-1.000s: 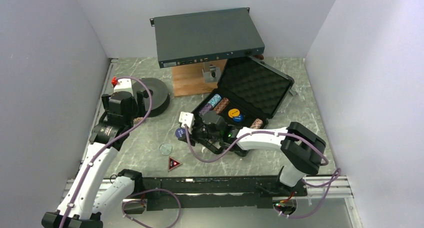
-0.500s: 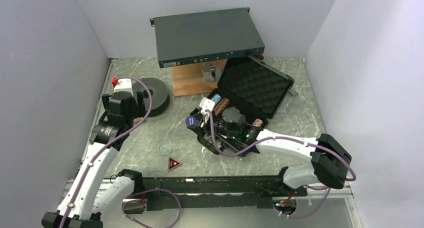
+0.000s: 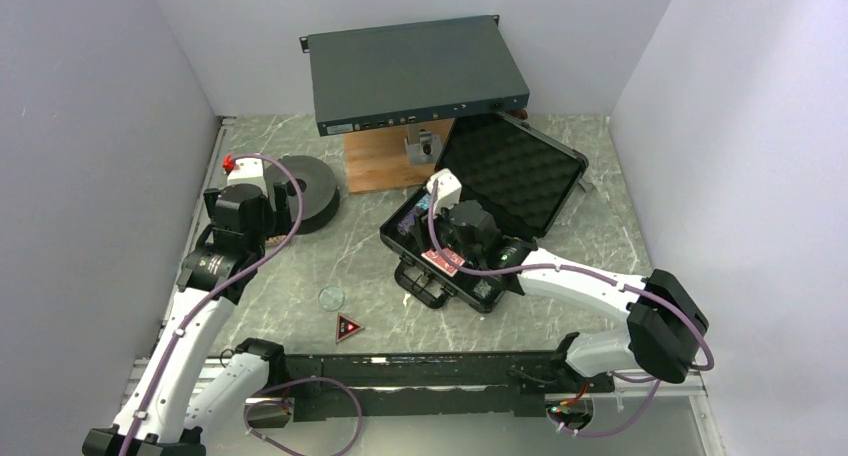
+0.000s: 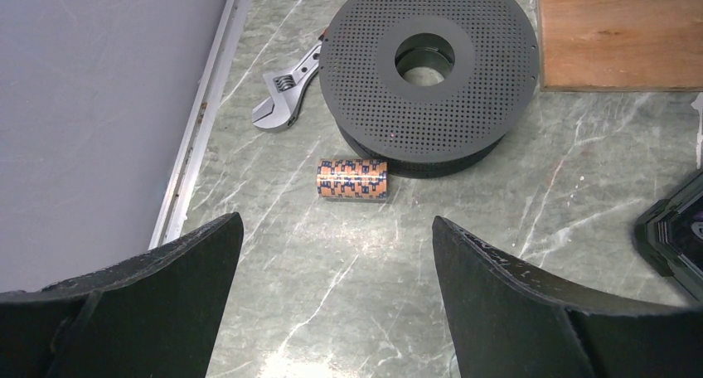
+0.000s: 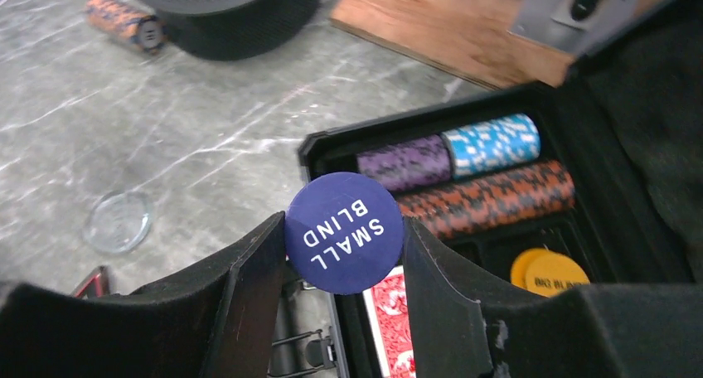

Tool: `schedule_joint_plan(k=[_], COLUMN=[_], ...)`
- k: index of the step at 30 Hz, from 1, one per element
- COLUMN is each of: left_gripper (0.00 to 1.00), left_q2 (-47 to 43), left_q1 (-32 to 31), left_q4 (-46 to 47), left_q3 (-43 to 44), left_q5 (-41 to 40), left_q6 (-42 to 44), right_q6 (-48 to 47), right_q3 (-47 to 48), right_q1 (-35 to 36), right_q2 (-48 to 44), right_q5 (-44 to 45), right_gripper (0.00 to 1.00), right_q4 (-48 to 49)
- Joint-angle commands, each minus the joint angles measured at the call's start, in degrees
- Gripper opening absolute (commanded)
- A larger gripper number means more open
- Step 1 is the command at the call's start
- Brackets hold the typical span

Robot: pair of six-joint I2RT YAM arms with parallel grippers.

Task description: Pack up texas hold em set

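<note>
My right gripper next turns and moves toward the foam lid, then down over the yellow button, as that section of the tray already holds a button.
The black case lies open at centre right, foam lid up. My right gripper is shut on the blue "SMALL BLIND" button above the case's tray. The tray holds purple, light blue and orange-black chip rolls, a red-backed deck and a yellow button. An orange chip roll lies by the dark spool. My left gripper is open above bare table in front of that roll. The red-black triangle and a clear disc lie on the table.
A large grey electronics box is held up above a wooden board by a metal stand at the back. A wrench lies beside the spool near the left wall. The case's handle and latches face the near edge.
My right gripper has carried the blue button from the table left of the case up and over the tray. The left arm has not moved.
</note>
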Motion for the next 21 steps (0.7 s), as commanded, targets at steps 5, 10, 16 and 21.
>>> schedule_joint_plan(k=[5,10,16,21], left_gripper=[0.9,0.9,0.9,0.9], left_q2=[-1.1,-1.4,-1.5,-1.7], left_q1=[0.3,0.3,0.3,0.3], left_q4=[1.7,1.7,1.7,1.7], left_q3=[0.0,-0.1,0.0,0.0], left_q5=[1.3,1.1,1.4,1.6], left_q6=[0.7,0.8,0.8,0.7], right_q6=[10.2,12.5,14.6,13.9], right_q3=[1.4,5.6,5.7,4.4], right_q1=[-6.3,-8.6,-10.6,-12.3], right_q2=[1.8,6.0,8.4,10.5], right_q5=[11.2,15.9,18.2,16.7], right_gripper=[0.0,0.0,0.0,0.0], right_q4=[-7.0,-12.9,-13.9,-10.9])
